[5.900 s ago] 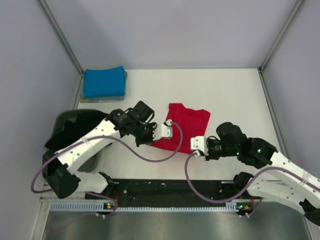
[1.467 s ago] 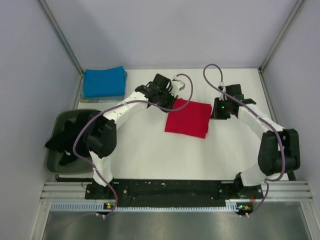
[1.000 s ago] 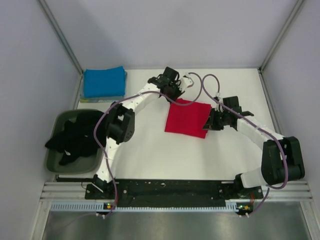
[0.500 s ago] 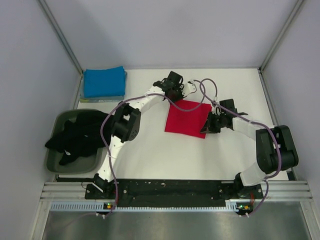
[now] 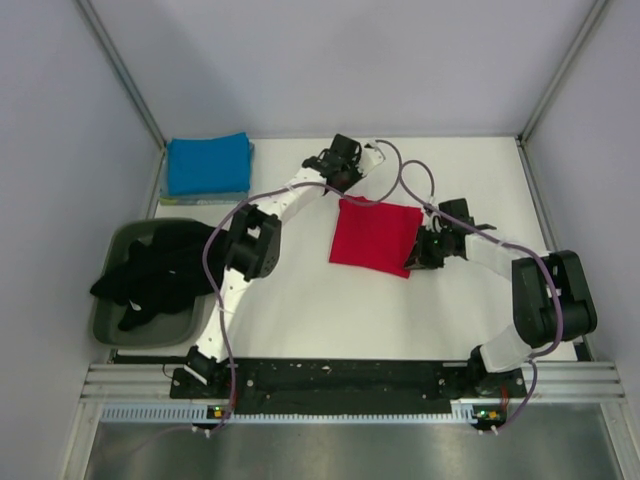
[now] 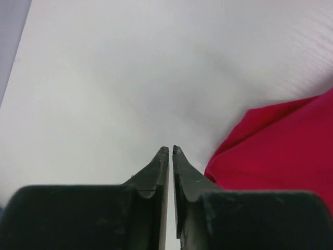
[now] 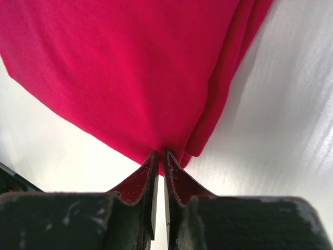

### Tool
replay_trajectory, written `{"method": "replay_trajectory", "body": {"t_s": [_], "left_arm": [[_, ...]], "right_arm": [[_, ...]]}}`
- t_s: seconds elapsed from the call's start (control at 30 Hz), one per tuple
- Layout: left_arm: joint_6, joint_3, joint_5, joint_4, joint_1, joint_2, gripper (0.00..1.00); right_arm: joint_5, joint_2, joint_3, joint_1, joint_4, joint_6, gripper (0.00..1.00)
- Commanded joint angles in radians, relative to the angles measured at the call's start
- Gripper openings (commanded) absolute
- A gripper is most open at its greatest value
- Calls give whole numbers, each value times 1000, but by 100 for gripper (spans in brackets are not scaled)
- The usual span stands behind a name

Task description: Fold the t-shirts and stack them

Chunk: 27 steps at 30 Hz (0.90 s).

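Note:
My left gripper is over bare table, so it should open and come back from the t-shirt's far corner, down onto the red t-shirt's tub-side edge.
A bright red t-shirt [image 5: 375, 236] lies folded in a rectangle mid-table. My left gripper [image 5: 346, 178] hovers just past its far left corner, shut and holding nothing; in the left wrist view the gripper [image 6: 170, 150] is over bare table with the red t-shirt [image 6: 281, 146] beside it on the right. My right gripper [image 5: 419, 256] is at the shirt's near right corner. It is shut [image 7: 160, 153], with its tips against the edge of the red t-shirt [image 7: 130, 62]. Blue t-shirts [image 5: 207, 163] are stacked at the far left. Black t-shirts [image 5: 150, 275] fill the tub.
The dark grey-green tub [image 5: 108, 322] stands at the left edge, near the left arm's base. Grey walls close in the table on the left, right and back. Purple cables loop above the red shirt's far edge.
The left gripper has moved a long way to just past the shirt's far left corner. The right gripper has slid along the right edge towards the near corner. The shirt is now a neater rectangle, its near edge further back.

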Motion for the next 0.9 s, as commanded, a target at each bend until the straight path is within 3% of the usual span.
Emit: {"method": "replay_trajectory", "body": {"t_s": [0.0, 0.07, 0.17, 0.37, 0.47, 0.87], "left_arm": [[-279, 34, -27, 17, 47, -90, 21], [-422, -41, 59, 28, 83, -178, 37], [-544, -185, 160, 33, 104, -293, 48], [-715, -483, 399, 106, 103, -411, 69], [-760, -544, 456, 129, 103, -393, 72], [-867, -527, 518, 77, 95, -239, 68]], "right_arm": [[67, -29, 71, 4, -57, -38, 14], [112, -43, 96, 2, -86, -51, 21], [179, -66, 127, -4, -114, -68, 33], [218, -57, 167, -33, -123, -78, 45], [215, -50, 164, -34, -125, -94, 45], [193, -68, 81, -70, -88, -101, 45]]}}
